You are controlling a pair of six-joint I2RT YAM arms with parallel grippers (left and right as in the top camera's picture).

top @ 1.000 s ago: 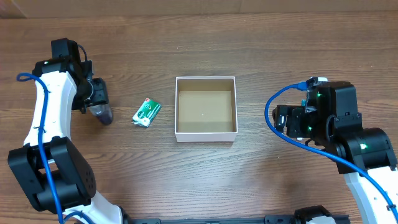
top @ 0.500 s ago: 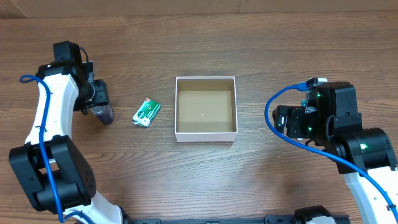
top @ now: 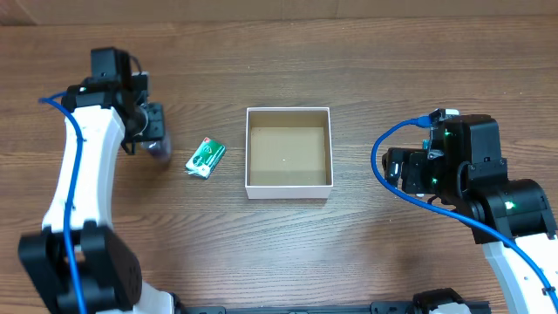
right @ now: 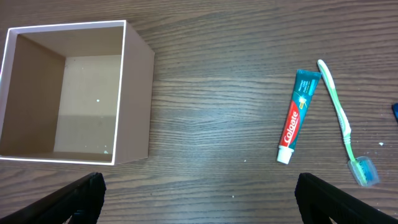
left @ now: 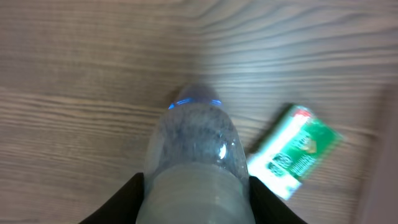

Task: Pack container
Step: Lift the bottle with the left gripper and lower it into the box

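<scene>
I will lift the bottle (top: pixel 159 152) with my left gripper next, move it across to the right in the overhead view, and then lower it into the container's packet-side far corner (top: pixel 264 139), because that corner is empty.
The container (top: pixel 289 184) is a square white box with a brown inside, at the table's centre; it also shows in the right wrist view (right: pixel 134 93), and nothing lies in it. My left gripper (top: pixel 150 131) is shut on a clear plastic bottle (top: pixel 159 152), which fills the left wrist view (left: pixel 196 149) between the two fingers (left: pixel 196 208). A green and white packet (top: pixel 206 158) lies between the bottle and the container, and shows in the left wrist view (left: pixel 295 152). My right gripper (top: pixel 397 167) is open and empty to the right of the container, with its fingers apart (right: pixel 199 202).
In the right wrist view, a Colgate toothpaste tube (right: pixel 298 115) and a green toothbrush (right: pixel 342 118) lie on the wood table to the right of the container. A small blue thing (right: pixel 395 111) shows at the frame's right edge. The right arm hides these in the overhead view.
My left arm has moved to the right with the bottle in its grip, closer to the green packet. The right arm has not moved.
</scene>
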